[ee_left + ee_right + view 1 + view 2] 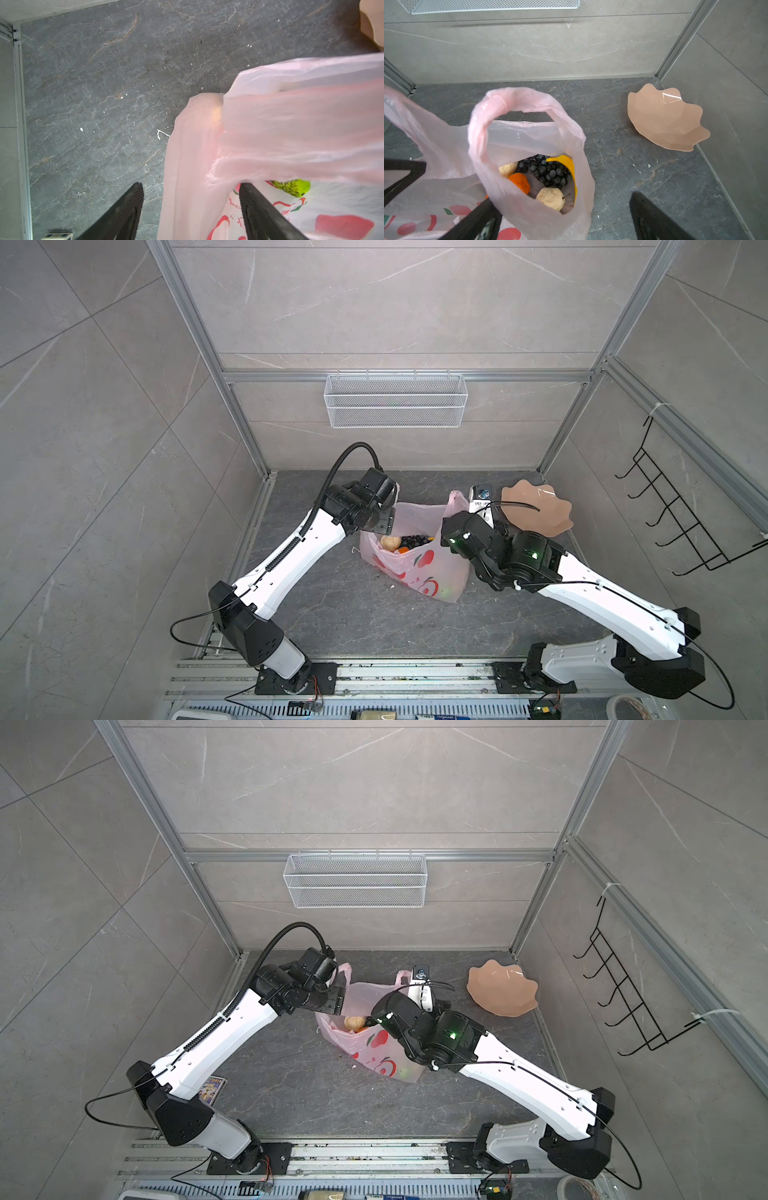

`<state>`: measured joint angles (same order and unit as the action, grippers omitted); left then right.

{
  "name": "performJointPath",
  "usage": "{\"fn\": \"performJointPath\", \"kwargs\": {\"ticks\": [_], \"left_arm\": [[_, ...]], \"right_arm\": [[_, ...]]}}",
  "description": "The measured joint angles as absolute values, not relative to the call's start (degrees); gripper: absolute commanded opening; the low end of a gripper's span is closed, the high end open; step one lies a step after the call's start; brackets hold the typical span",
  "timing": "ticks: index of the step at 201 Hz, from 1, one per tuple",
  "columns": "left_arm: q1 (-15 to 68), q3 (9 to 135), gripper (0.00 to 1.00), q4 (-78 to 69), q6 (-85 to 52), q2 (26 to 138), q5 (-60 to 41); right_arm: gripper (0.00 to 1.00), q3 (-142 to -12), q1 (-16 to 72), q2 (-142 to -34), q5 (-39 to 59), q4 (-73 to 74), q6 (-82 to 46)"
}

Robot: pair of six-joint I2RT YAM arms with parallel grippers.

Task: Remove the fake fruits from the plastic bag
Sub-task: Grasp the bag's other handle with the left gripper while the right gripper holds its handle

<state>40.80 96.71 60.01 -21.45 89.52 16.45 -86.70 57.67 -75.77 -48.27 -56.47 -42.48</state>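
Observation:
My right gripper will next move outward and toward my left gripper, so that its open fingers go around the bag's upright loop handle [458, 497] [525, 99], because that handle is just outward of them.
The pale-pink plastic bag [415, 568] stands open mid-floor between both arms. Fake fruits lie inside it: dark grapes [550, 172], a yellow banana [566, 164], an orange [520, 182] and two cream lumpy ones [550, 199]. A bumpy green fruit [291, 187] shows under the film. My left gripper [190, 185] is open, with a strip of the bag's left handle hanging loose between its jaws. My right gripper [562, 198] is open and straddles the bag's right rim below the upright loop handle [525, 99]. In both top views the wrists hide the fingertips.
A peach scalloped plate [536, 510] leans at the back right corner. A white wire basket [395, 400] hangs on the back wall and a black hook rack [681, 510] on the right wall. A small printed card [212, 1090] lies by the left arm's base.

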Motion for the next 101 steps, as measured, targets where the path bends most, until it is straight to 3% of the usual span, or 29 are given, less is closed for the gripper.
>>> {"fn": "performJointPath", "kwargs": {"ticks": [55,101], "left_arm": [[40.8,90.4,0.41,54.8,-22.4,88.9,14.7],[40.8,86.6,0.31,50.3,-23.3,84.8,14.4]], "right_arm": [[0.96,-94.6,57.1,-84.9,-46.2,-56.6,-43.6],[0.95,-98.7,53.9,-91.0,-47.1,-59.5,-45.5]]}}
